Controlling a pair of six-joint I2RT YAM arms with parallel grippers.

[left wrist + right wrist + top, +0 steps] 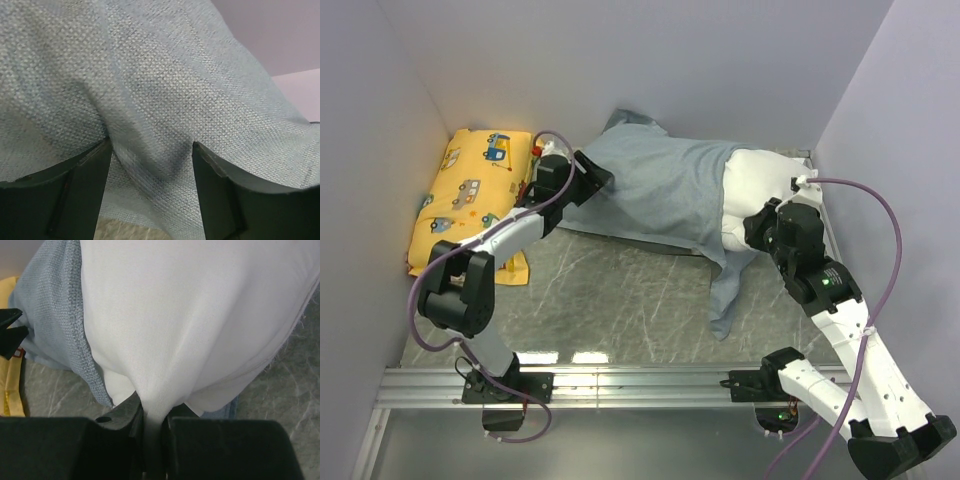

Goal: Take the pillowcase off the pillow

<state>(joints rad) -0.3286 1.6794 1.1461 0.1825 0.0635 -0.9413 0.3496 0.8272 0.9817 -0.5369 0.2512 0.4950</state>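
A fold bulges between the fingers of my left gripper, so my left gripper needs to stay at the pillowcase's end by the yellow pillow (pixel 144 159) and close them.
The grey-blue pillowcase (pixel 655 190) lies across the back of the table and covers the left part of the white pillow (pixel 765 180), whose right end is bare. A loose flap of the case trails forward (pixel 730 290). My left gripper (pixel 598 180) is at the case's left end; in the left wrist view it (pixel 151 145) is open, with a fold of the pillowcase (pixel 150 75) bulging between the spread fingers. My right gripper (pixel 752 228) is at the pillow's front edge; in the right wrist view it (pixel 152 412) is shut on a pinch of the white pillow (pixel 190 315), beside the case's edge (pixel 55 310).
A smaller yellow pillow with cartoon cars (pixel 470 195) lies at the back left against the wall, right beside the left arm. Walls close in the left, back and right sides. A metal rail (pixel 640 385) runs along the near edge. Marbled tabletop (pixel 620 290) shows in front.
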